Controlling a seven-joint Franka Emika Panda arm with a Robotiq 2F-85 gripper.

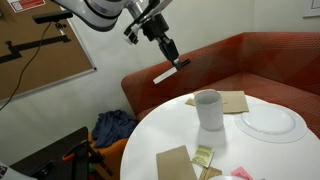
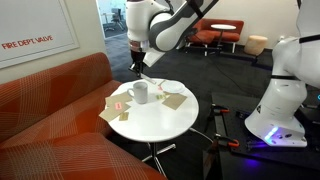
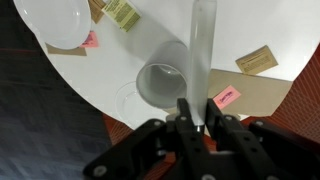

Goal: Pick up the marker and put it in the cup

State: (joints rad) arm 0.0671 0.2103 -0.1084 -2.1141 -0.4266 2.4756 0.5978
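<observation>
The robot's gripper will tilt the marker to point downward, because it slants aside from the cup's opening, then carry it over that opening, lower it and let go.
My gripper is shut on the marker, a slim white stick with a dark tip, and holds it tilted in the air above the table's far edge. In the wrist view the marker runs up from between the fingers, just right of the cup's open mouth below. The white cup stands upright on the round white table. In an exterior view the gripper hangs above and left of the cup.
A flat white plate lies near the cup. Brown paper napkins, a green packet and pink notes lie on the table. A red sofa curves round it. My own base stands beside.
</observation>
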